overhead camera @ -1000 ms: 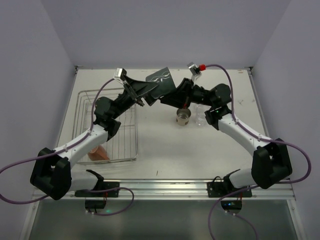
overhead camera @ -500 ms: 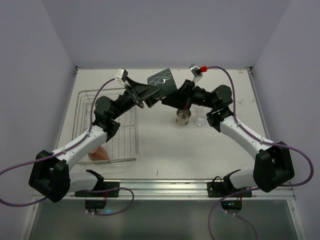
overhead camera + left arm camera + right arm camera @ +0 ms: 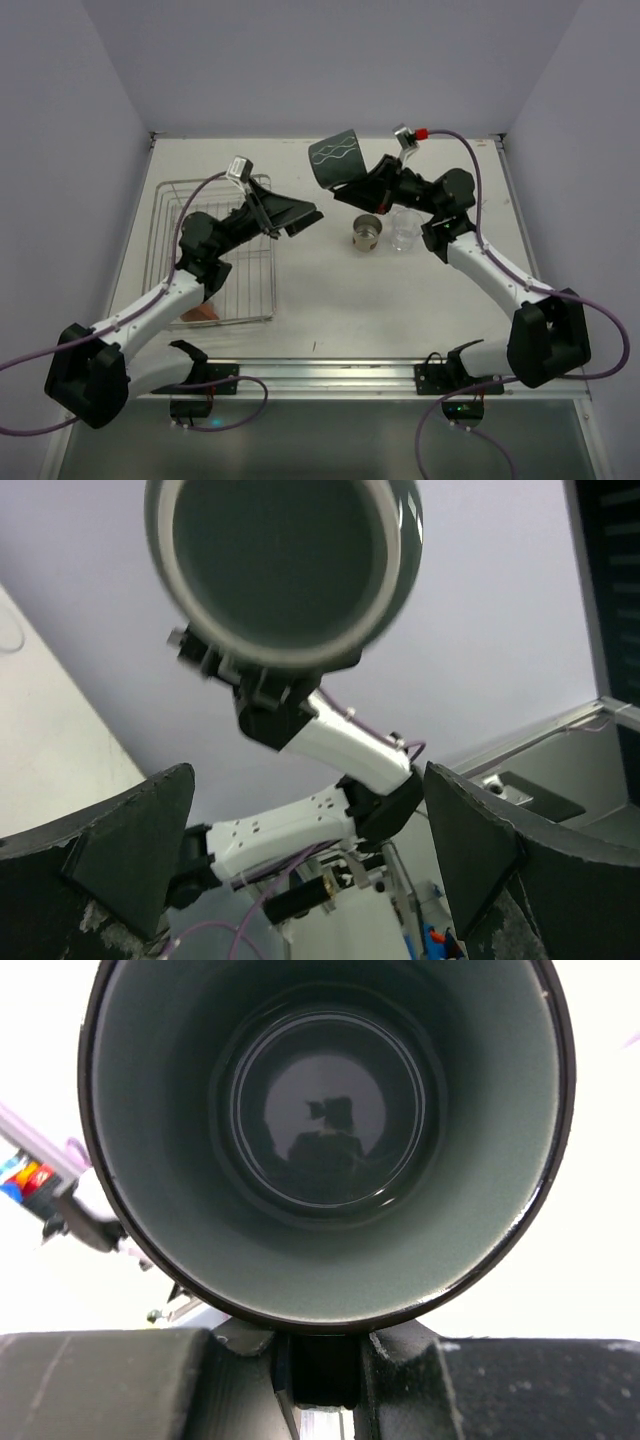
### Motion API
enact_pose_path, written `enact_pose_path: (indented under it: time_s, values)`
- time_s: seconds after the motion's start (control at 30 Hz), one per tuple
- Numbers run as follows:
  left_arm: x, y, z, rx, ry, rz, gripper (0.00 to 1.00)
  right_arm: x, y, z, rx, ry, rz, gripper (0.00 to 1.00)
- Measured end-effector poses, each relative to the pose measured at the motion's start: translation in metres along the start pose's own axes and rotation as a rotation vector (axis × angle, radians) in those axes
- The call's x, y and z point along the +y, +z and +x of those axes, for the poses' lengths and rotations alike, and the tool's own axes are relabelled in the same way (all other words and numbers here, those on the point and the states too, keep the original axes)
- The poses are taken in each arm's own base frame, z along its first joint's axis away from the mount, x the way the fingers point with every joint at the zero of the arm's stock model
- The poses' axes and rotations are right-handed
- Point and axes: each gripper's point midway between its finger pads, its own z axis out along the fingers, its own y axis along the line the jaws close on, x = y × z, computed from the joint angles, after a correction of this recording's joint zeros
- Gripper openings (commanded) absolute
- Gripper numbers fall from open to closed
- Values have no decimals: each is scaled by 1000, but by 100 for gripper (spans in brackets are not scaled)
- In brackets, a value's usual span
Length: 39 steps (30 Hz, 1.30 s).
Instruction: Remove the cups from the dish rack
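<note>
The tabletop (image 3: 391,268) beside the beige-brown cup is bare, below and back of my right gripper. I need to turn this gripper downward next and lower it back to release the mug (image 3: 335,160).
My right gripper (image 3: 353,184) is shut on the handle of the dark mug (image 3: 335,160), which has a pale wavy line and hangs tilted above the table's far middle. In the right wrist view the mug's grey inside (image 3: 325,1140) fills the picture, and the gripper (image 3: 325,1350) pinches the handle below it. My left gripper (image 3: 298,214) stands open and empty just right of the dish rack (image 3: 258,290); its camera looks up at the mug's base (image 3: 285,570). An orange-red cup (image 3: 203,312) lies in the rack's near end, partly under my left arm.
A beige-brown cup (image 3: 367,234) and a clear glass (image 3: 404,230) stand side by side on the table, below the right arm's wrist. The rack runs along the table's left side. Walls close in on the left, right and back.
The left gripper, which was at the mug, has drawn away down and toward the front. The right gripper has carried the mug slightly right.
</note>
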Motion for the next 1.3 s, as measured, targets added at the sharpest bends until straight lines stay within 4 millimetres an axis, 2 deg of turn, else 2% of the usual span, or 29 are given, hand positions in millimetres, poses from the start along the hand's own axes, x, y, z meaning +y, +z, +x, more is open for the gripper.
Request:
enact_pose_path:
  time_s: [0.17,0.27,0.43,0.57,0.7,0.83,0.97,1.1,1.3]
  values:
    - [18,-33,24,15,47,-101,100,-9,-10,-5,-18,14,93,0]
    - [28,-48,27,-9,113,-200,100,-7,-19,-5,-25,0,182,0]
    - [45,-64,8,-78,239,-424,100,0,-47,-3,-42,-47,367,0]
    - [39,-69,-19,-136,336,-581,100,-2,-78,5,-66,-67,554,0]
    - [42,-82,-40,-187,399,-734,100,-26,-112,35,-46,-17,763,0]
    - [55,-104,-46,-212,434,-870,100,-61,-148,90,59,65,1008,0]
    - [62,-127,-48,-228,468,-969,100,-77,-175,136,184,97,1184,0]
    - [59,-139,-51,-253,495,-1009,100,-83,-192,157,234,81,1287,0]
    - [78,-169,-56,-260,509,-1192,100,-95,-201,176,265,84,1387,0]
